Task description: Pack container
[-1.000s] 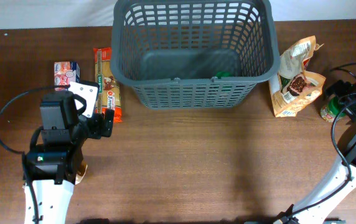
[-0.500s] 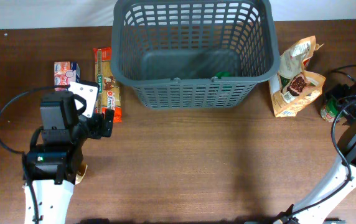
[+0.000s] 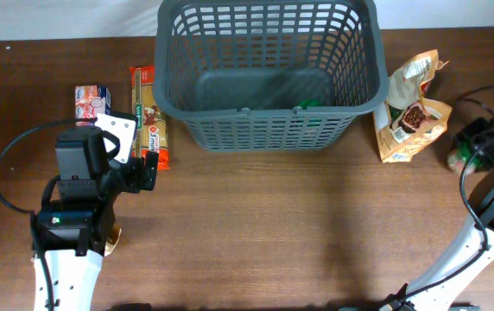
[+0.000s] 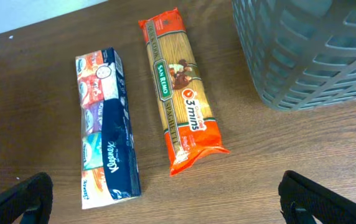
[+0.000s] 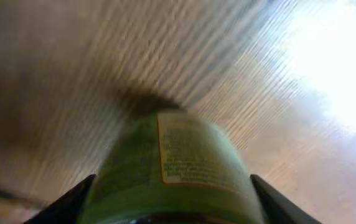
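Note:
My right gripper rises past the snack bags and over the basket's rim next. It then lowers to release the jar [image 3: 459, 156] beside the green item, where the basket's bare bottom shows.
The dark grey basket [image 3: 269, 111] stands at the back middle of the table; a small green item [image 3: 309, 104] lies inside by its front wall. A corner of the basket shows in the left wrist view [image 4: 315, 56]. My right gripper [image 3: 476, 149] is at the far right, shut on a green jar [image 3: 459, 156]. The jar fills the space between the fingers in the right wrist view [image 5: 172, 168]. My left gripper [image 3: 148, 168] is open and empty, just in front of a spaghetti pack [image 4: 181, 87] and a tissue pack [image 4: 106, 130].
Two snack bags [image 3: 411, 112] lie against the basket's right side, between it and the jar. The spaghetti pack [image 3: 149, 117] and tissue pack [image 3: 90, 99] lie left of the basket. A cable loops beside each arm.
The green jar has shifted slightly and looks blurred in the right gripper's hold. The left arm has not moved.

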